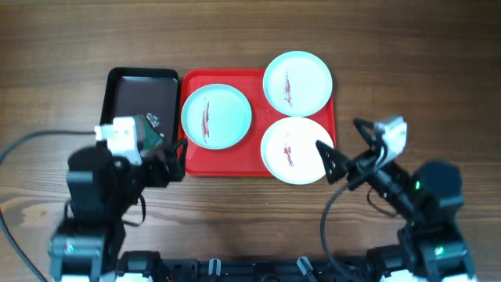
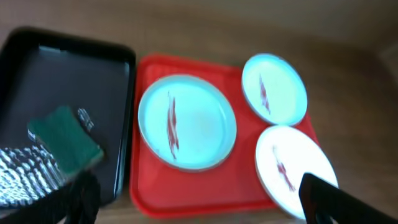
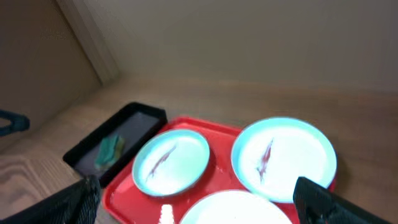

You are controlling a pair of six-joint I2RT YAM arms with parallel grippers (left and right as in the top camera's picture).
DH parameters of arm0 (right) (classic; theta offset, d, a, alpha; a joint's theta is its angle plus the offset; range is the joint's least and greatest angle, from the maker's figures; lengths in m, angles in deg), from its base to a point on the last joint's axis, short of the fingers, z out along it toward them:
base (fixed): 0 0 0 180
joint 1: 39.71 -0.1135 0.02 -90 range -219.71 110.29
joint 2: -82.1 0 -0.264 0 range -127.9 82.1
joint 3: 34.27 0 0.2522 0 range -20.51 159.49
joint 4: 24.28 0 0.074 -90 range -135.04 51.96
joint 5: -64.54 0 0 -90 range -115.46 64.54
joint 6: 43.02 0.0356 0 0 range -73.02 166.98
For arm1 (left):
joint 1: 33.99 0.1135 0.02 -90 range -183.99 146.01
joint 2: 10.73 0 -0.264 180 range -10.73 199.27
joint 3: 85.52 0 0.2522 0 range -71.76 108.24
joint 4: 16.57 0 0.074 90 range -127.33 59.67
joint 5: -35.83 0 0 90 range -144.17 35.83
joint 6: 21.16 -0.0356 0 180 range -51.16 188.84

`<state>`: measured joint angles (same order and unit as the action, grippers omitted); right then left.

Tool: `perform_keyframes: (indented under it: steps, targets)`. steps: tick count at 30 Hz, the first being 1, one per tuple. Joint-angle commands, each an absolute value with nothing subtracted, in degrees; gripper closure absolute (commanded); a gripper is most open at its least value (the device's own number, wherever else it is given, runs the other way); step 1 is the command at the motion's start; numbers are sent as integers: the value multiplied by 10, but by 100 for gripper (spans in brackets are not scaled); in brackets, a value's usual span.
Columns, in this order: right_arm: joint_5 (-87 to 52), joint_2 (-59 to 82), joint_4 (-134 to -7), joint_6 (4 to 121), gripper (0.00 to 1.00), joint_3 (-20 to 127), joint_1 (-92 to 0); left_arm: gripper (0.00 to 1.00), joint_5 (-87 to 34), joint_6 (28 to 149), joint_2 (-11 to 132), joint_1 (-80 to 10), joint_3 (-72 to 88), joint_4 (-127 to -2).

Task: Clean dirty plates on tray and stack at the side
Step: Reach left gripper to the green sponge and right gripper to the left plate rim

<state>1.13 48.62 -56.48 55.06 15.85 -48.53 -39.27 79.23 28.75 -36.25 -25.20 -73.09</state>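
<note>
My right gripper will move outward past the white plate and tilt down onto the inner rim of the aqua plate (image 1: 250, 120) (image 3: 201, 175), because the red tray lies bare between that rim and the other two plates.
Three plates with thin red streaks lie on the red tray (image 1: 254, 163): a pale aqua one at the left (image 1: 216, 116), a pale aqua one at the far right (image 1: 297, 82) and a white one at the near right (image 1: 291, 150). My left gripper (image 1: 176, 160) is open and empty at the tray's near left corner. In the left wrist view (image 2: 202, 205) its fingers frame the tray's front edge. My right gripper (image 1: 333, 163) is open and empty over the white plate's right rim. In the right wrist view (image 3: 202, 208) it looks over all three plates.
A narrower black-rimmed dark tray (image 1: 143, 90) stands left of the red tray. A green sponge (image 2: 65, 140) lies in it, partly under my left wrist in the overhead view. Bare wooden table (image 1: 391, 70) lies to the right and in front.
</note>
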Motion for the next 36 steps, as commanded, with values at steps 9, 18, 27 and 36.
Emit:
perform_keyframes:
  steps: [9, 18, 27, 36]
  targets:
    - [42, 160, -936, 468, 0, 555, -487, 0, -387, 813, 516, -364, -22, -948]
    - [110, 4, -846, 512, 0, 603, -490, 0, -366, 815, 610, -364, -12, -939]
    - [17, -135, -726, 597, 11, 603, -585, 2, -565, 941, 643, -355, -12, -915]
    - [-59, -246, -628, 656, 24, 603, -652, 13, -629, 994, 756, -344, -12, -873]
